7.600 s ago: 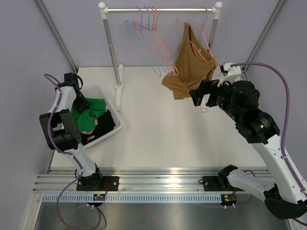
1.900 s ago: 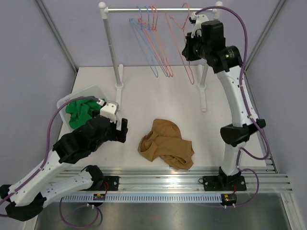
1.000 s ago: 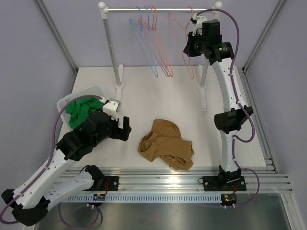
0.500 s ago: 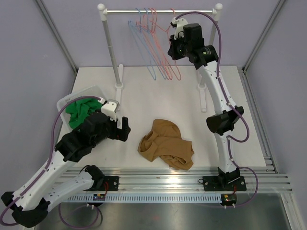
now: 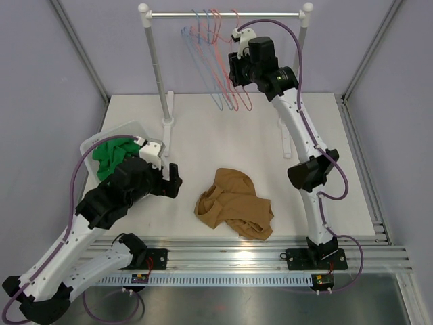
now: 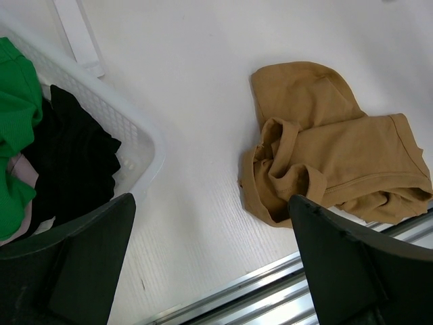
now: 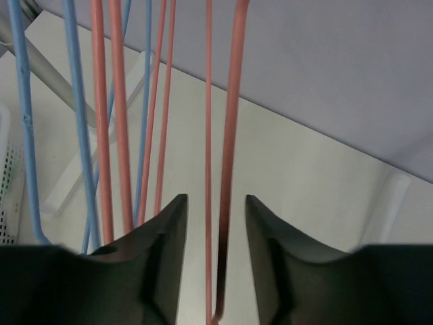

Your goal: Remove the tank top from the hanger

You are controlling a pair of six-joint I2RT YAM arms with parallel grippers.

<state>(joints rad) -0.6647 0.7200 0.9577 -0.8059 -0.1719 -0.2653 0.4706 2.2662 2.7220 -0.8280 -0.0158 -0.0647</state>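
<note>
The left gripper goes down and to the right in the top view onto the tank top's middle (image 5: 235,204) (image 6: 326,152) next, since the tank top lies below it there.
The tan tank top (image 5: 233,208) lies crumpled on the white table, off the hanger; in the left wrist view the tank top (image 6: 338,156) sits ahead and to the right. My left gripper (image 5: 174,181) hovers high above the table, left of it, and that same left gripper (image 6: 213,261) is open and empty. My right gripper (image 5: 234,68) is raised to the rack. The bare pink hanger (image 7: 229,135) hangs between the parted fingers of this right gripper (image 7: 215,213), with a gap on each side. The same hanger (image 5: 242,88) is on the rail.
Several other blue and pink hangers (image 5: 206,47) hang on the rail (image 5: 176,13) just left of the right gripper. The rack's posts (image 5: 159,74) stand on the table's far half. A white basket (image 5: 90,143) with green and black clothes sits at the left.
The right gripper has slid the pink hanger left along the rail toward the other hangers, and its jaws have opened off the wire. The left arm has moved up from the basket and over the table.
</note>
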